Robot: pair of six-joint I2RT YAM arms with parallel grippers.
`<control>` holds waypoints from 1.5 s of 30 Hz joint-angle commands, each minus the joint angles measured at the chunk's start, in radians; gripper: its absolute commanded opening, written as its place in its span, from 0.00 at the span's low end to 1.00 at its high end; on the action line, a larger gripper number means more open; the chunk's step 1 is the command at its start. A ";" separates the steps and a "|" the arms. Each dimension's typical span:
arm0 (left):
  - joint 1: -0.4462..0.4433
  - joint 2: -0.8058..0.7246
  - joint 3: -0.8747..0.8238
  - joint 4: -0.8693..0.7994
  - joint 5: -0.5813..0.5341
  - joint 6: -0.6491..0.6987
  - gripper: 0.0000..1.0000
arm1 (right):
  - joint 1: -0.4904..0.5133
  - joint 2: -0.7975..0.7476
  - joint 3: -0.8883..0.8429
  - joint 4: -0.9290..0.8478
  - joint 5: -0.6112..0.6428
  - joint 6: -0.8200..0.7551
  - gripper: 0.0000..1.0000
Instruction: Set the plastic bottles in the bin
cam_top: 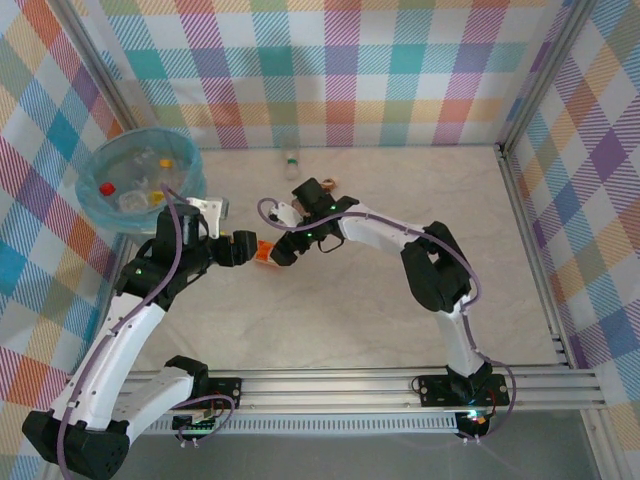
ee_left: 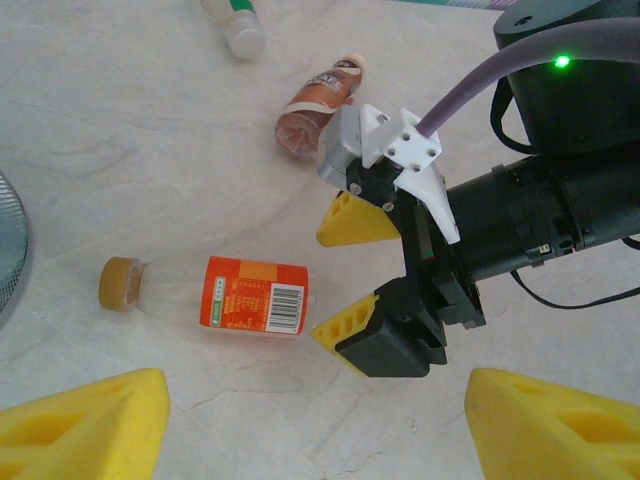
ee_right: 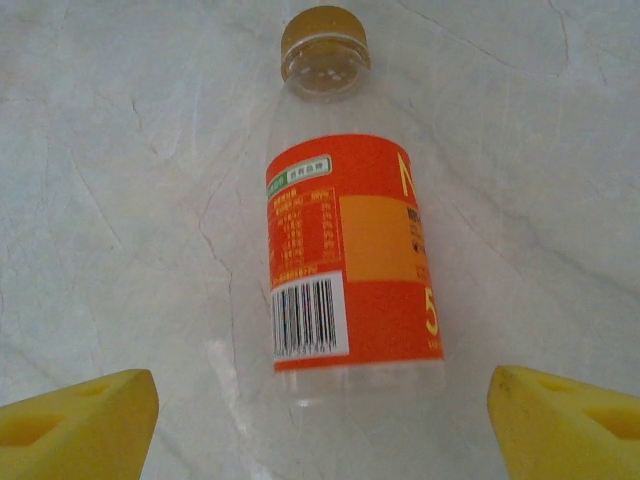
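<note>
I will lower my right gripper past the bottle's base, which faces the gap between the open yellow fingers, and close it across the orange-red label (cam_top: 263, 252) (ee_right: 352, 260).
A clear plastic bottle with an orange-red label (cam_top: 263, 252) (ee_left: 250, 295) (ee_right: 352, 260) and a tan cap lies flat on the marble table, between my two grippers. My right gripper (cam_top: 279, 250) (ee_left: 335, 277) (ee_right: 320, 425) is open, and its yellow fingertips flank the bottle's base without touching it. My left gripper (cam_top: 243, 248) (ee_left: 320, 430) is open and empty, just short of the bottle's side. The bin (cam_top: 140, 180), lined with a light-blue bag, stands at the far left with several bottles inside.
A brownish bottle (ee_left: 315, 105) (cam_top: 328, 185) lies beyond the right arm. A clear bottle with a green label (ee_left: 235, 25) (cam_top: 291, 160) rests near the back wall. Checked walls close in the table. The bin's rim (ee_left: 8, 250) is just left of the left gripper.
</note>
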 commanded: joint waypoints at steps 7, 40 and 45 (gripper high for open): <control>-0.010 -0.066 -0.044 0.067 -0.034 -0.011 0.78 | 0.036 0.113 0.106 -0.027 0.003 -0.041 0.86; -0.011 0.047 0.330 0.057 0.096 -0.193 0.80 | 0.034 -0.457 -0.242 -0.031 0.039 0.034 0.55; -0.010 0.109 0.425 0.115 0.204 -0.314 0.82 | 0.027 -0.703 -0.354 0.025 0.029 0.082 0.54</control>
